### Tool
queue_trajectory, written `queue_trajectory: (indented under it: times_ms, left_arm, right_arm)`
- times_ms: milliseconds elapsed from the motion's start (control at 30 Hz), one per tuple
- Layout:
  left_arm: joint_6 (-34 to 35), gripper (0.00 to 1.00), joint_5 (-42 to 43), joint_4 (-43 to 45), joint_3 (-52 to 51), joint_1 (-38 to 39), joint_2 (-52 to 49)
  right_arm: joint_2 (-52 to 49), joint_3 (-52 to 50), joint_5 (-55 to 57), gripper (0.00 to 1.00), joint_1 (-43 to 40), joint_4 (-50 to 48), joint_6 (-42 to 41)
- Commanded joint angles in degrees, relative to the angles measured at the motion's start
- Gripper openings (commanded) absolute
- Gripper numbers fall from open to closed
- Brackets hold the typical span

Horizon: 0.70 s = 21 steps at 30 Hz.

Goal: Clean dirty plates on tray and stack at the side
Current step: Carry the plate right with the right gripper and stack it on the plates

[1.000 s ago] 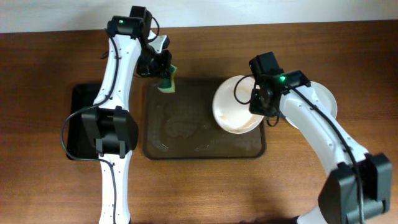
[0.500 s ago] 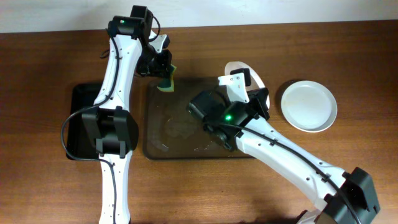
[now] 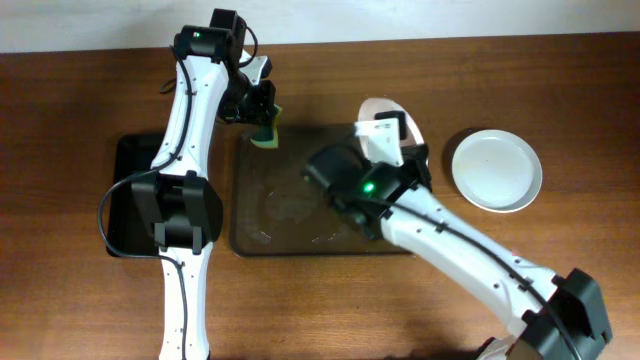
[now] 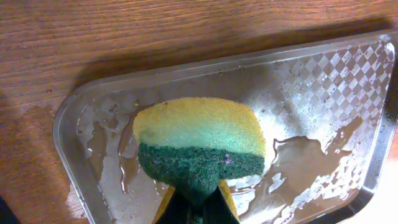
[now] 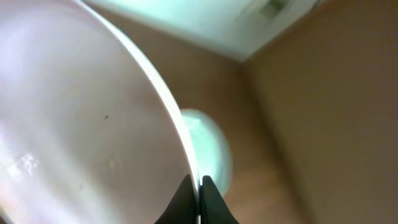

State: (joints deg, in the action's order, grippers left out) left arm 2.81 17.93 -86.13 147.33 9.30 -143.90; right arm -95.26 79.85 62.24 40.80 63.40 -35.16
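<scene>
The flat white plate [image 5: 212, 149] already lies aside, so the right gripper will next move down and to the right in the overhead view over it and let go.
The brown tray [image 3: 290, 205] lies mid-table with a wet floor and no plate lying on it; the left wrist view shows its wet corner [image 4: 311, 87]. My left gripper [image 3: 262, 112] [image 4: 198, 208] is shut on a yellow-green sponge [image 3: 269, 130] [image 4: 199, 140] above the tray's back left corner. My right gripper [image 3: 393, 148] [image 5: 199, 185] is raised high and shut on the rim of a white plate [image 3: 398, 115] [image 5: 74, 124], held tilted on edge. A second white plate [image 3: 497, 168] lies flat on the table at the right; the right wrist view shows it blurred [image 5: 208, 146].
A smaller black tray [image 3: 130, 195] lies left of the brown tray, under my left arm. My right arm reaches across the brown tray's right half. Bare wooden table surrounds both trays.
My right arm lifted the plate from the tray's right end and turned it up on edge, swinging high over the tray. In the last half second it was still moving. The left arm held still.
</scene>
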Motion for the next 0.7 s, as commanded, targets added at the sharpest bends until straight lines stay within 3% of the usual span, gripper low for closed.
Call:
queue_trajectory:
  times_ms: [0, 167, 267, 367, 467, 667]
  left_arm:
    - [0.4, 0.01, -0.2, -0.1, 0.7, -0.2, 0.2]
    - [0.4, 0.01, -0.2, -0.1, 0.7, -0.2, 0.2]
    - [0.4, 0.01, -0.2, -0.1, 0.7, -0.2, 0.2]
    - [0.4, 0.01, -0.2, 0.1, 0.7, -0.2, 0.2]
    - [0.4, 0.01, -0.2, 0.4, 0.7, -0.2, 0.2]
    - [0.4, 0.01, -0.4, 0.4, 0.7, -0.2, 0.2]
  right_arm:
    - [1.7, 0.0, -25.3, 0.04, -9.1, -0.1, -2.0]
    - [2.3, 0.0, -54.0, 0.04, -32.5, -4.3, 7.5]
    - [2.2, 0.0, -57.8, 0.04, -48.2, -4.7, 9.2]
    - [1.9, -0.4, -57.7, 0.04, -58.9, -4.8, 9.9]
    - [0.9, -3.3, -58.7, 0.04, -65.0, -8.6, 10.8]
    - [-1.5, -11.7, -59.3, 0.04, -65.5, -20.6, 9.2]
